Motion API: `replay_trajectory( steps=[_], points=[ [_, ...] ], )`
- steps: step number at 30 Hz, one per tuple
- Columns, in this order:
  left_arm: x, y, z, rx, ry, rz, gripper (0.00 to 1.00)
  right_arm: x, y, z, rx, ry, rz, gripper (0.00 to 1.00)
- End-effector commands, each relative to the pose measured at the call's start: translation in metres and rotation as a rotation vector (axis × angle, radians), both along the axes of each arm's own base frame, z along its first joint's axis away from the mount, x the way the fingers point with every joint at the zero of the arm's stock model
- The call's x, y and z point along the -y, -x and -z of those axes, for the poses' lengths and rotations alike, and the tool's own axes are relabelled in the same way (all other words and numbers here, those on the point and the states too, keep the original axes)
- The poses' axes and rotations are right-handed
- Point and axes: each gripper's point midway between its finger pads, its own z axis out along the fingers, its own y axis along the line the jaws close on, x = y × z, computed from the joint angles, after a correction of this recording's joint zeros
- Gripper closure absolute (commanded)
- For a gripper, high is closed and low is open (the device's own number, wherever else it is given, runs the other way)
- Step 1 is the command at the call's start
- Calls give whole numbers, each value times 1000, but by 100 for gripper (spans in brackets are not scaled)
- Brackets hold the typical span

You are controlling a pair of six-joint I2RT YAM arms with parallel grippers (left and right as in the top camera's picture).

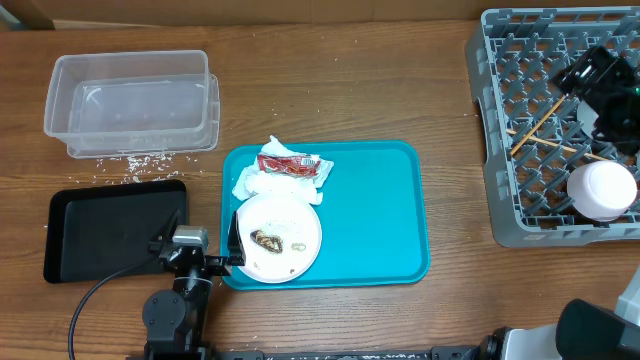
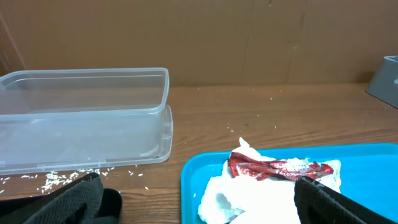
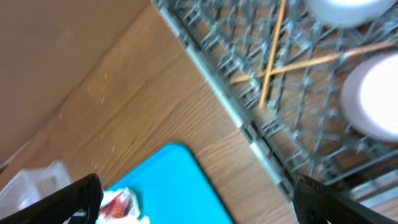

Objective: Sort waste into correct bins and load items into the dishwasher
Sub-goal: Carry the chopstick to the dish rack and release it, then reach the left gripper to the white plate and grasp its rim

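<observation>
I will lift my left gripper and swing it across the white plate [image 1: 285,222]. Then I will tilt it down and lower it onto the plate's rim, where the teal tray leaves room for my fingers.
A white plate [image 1: 285,222] with a brown lump [image 1: 265,238] sits on the teal tray [image 1: 370,215]. Behind it lies a crumpled white napkin [image 1: 255,182] with a red wrapper [image 1: 288,163], which also show in the left wrist view [image 2: 249,193] [image 2: 273,167]. My left gripper [image 1: 200,245] [image 2: 199,190] is open and empty, spanning the gap between the black tray [image 1: 100,225] and the plate's left edge. My right gripper [image 1: 582,75] [image 3: 196,190] is open and empty above the grey dish rack [image 1: 500,150]. The rack holds chopsticks [image 1: 540,125] [image 3: 273,43] and a white cup [image 1: 602,188] [image 3: 373,102]. A second cup [image 3: 345,6] shows in the right wrist view.
The clear tub [image 1: 130,100] [image 2: 87,118] stands at the back left. Loose rice grains [image 1: 135,163] [image 2: 62,178] lie on the wood in front of it. The teal tray's right half is bare. A cable runs from the left arm's base at the front.
</observation>
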Motion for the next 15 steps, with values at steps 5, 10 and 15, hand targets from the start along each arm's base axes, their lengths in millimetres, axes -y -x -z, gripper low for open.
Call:
replay_trajectory(
  steps=[5,10,15],
  points=[
    [12,1,-10,40,53,66,0,76,5,-15,-18,384,241,0],
    [41,8,-17,47,160,237,0,79,7,-15,-25,397,251,0],
    [82,32,-62,184,207,521,0,79,7,-15,-25,397,251,0]
  ],
)
